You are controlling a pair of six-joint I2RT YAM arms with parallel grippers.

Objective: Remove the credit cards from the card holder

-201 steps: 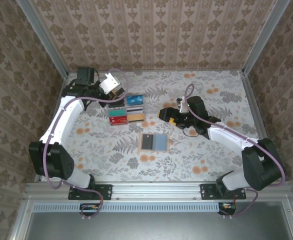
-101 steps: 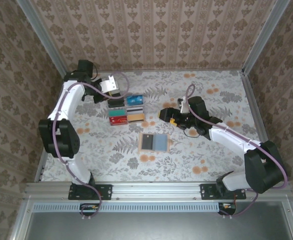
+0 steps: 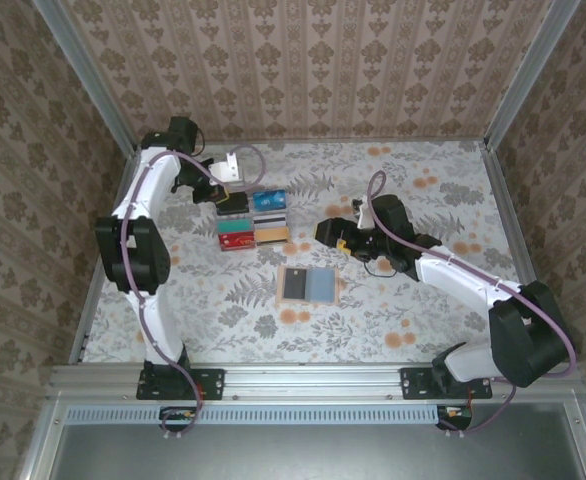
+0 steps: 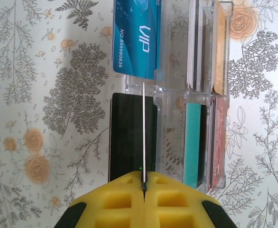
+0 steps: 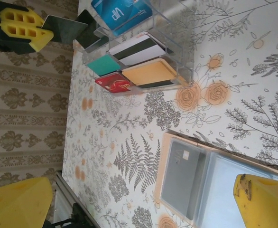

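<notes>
The thin dark card still hangs above the clear tray, so next I will lower my left gripper over the black card [image 4: 127, 137] in the tray and release the thin dark card.
The card holder [image 3: 309, 285] lies open on the table, tan with a blue-grey inner panel, and a grey card [image 5: 186, 175] sits in its left pocket. My left gripper [image 4: 143, 183] is shut on a thin dark card [image 4: 143, 123], seen edge-on, above a clear tray [image 4: 173, 90]. In that tray lie a black card [image 4: 127, 137], a blue card [image 4: 136, 38], a teal card [image 4: 195, 142], a red card [image 4: 219, 142] and a tan-orange card [image 4: 220, 47]. My right gripper [image 3: 325, 230] hangs open above and right of the card holder [image 5: 224, 190], nothing between its fingers.
The clear tray [image 3: 253, 218] stands at the back left of the floral table [image 3: 423, 320]. Patterned walls with metal corner posts close in the back and both sides. The left arm's elbow [image 3: 133, 250] rises beside the left wall.
The left arm has moved toward the back and away from the left wall while its gripper stays over the tray with the card. The right gripper has shifted slightly left.
</notes>
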